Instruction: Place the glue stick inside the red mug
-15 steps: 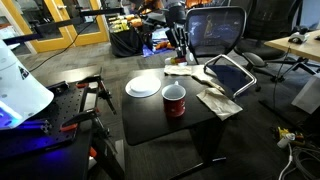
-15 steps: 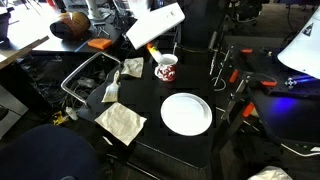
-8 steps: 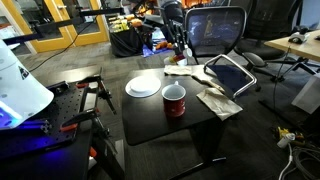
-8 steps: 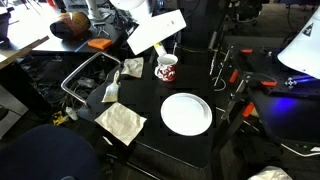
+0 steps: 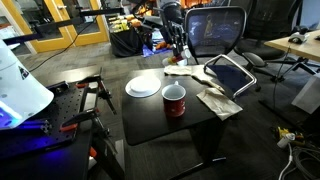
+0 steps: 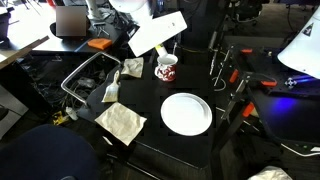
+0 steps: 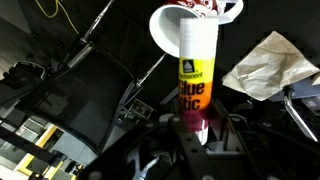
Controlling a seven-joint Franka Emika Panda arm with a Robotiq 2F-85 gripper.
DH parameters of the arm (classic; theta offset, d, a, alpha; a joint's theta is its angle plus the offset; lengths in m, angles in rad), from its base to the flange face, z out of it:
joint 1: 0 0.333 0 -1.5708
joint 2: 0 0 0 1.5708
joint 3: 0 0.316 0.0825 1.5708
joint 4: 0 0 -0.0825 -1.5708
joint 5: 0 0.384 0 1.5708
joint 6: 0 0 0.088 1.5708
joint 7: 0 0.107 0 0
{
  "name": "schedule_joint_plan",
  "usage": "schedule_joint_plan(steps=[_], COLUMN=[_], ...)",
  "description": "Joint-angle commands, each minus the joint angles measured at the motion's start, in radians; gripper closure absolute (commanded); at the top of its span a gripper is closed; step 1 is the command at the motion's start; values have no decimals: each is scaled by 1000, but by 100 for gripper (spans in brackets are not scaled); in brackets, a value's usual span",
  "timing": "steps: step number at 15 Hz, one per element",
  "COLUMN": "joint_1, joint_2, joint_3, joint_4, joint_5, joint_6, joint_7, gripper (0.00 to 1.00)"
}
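The mug stands with its opening up. The glue stick (image 7: 197, 70) should next be tilted upright over the red mug's opening (image 7: 168, 30) by my gripper, lowered inside and then let go.
In the wrist view my gripper (image 7: 196, 135) is shut on the glue stick (image 7: 197, 70), an orange and white tube with a pink base. The stick points at the red mug (image 7: 200, 12), whose pale rim shows at the top edge. In both exterior views the red mug (image 5: 174, 100) (image 6: 166, 68) stands upright on the dark table. An orange bit of the stick (image 6: 153, 49) hangs just beside the mug, under a white flat panel (image 6: 156, 32) that hides the gripper there.
A white plate (image 5: 143, 86) (image 6: 186, 113) lies next to the mug. Crumpled paper (image 7: 265, 68) (image 6: 120, 122) and a paintbrush (image 5: 230, 73) lie at the table's side. An office chair (image 5: 215, 30) stands behind.
In an exterior view the white panel has shifted a little and now hides more of the orange stick under it. Mug and plate have not moved.
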Motion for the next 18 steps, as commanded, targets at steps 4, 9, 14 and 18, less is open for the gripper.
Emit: schedule_joint_plan(steps=[4, 9, 14, 18], joint_1=[-34, -34, -27, -47], joint_2=[55, 122, 168, 192], joint_3=[66, 101, 126, 160], joint_4=[65, 138, 153, 145], joint_5=[-52, -121, -272, -376], joint_6=[-230, -439, -495, -478], joint_7=[130, 280, 428, 539], gripper=[92, 92, 92, 92])
